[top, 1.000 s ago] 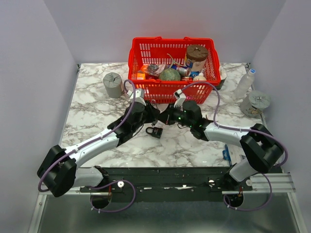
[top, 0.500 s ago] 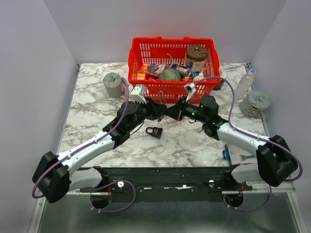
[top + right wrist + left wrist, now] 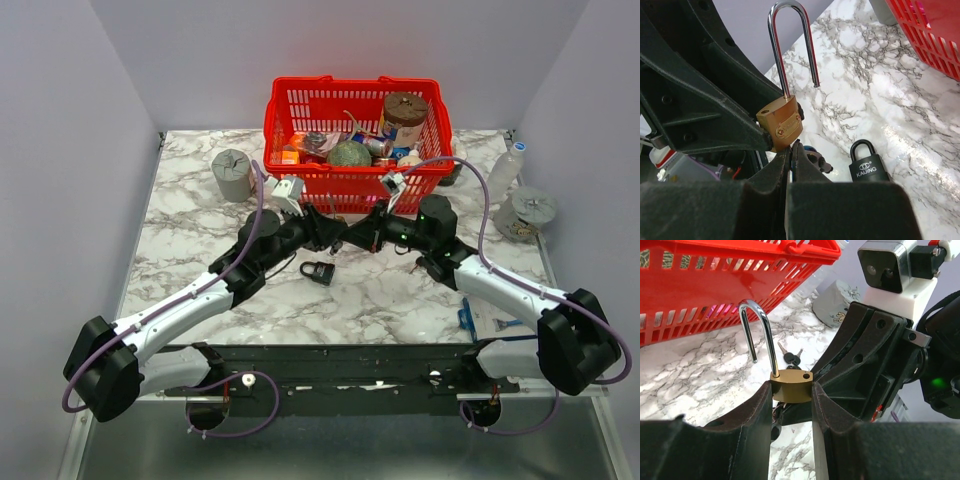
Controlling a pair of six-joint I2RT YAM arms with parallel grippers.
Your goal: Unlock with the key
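My left gripper moves away from the right gripper next, down to the marble before the grey cylinder, and releases the padlock, as its shackle (image 3: 760, 330) stands open.
My left gripper (image 3: 791, 390) is shut on a small brass padlock (image 3: 791, 386) and holds it above the table. Its silver shackle (image 3: 760, 330) stands open, one end out of the body. The padlock also shows in the right wrist view (image 3: 781, 122). My right gripper (image 3: 791, 147) is shut on the key (image 3: 799, 149) right under the padlock's bottom, and the rest of the bunch (image 3: 815, 161) hangs beside it. In the top view both grippers meet in front of the basket, left (image 3: 328, 232) and right (image 3: 350, 238). A black padlock (image 3: 318, 271) lies on the marble below.
A red basket (image 3: 300, 185) full of items stands just behind the grippers. A grey cylinder (image 3: 232, 174) is at the back left; a bottle (image 3: 503, 172) and a grey spool (image 3: 527, 212) are at the right. Another small key bunch (image 3: 789, 357) lies on the table.
Both grippers have moved together away from the black padlock, up and toward the basket. The right arm has stretched out to the right. The black padlock has not moved.
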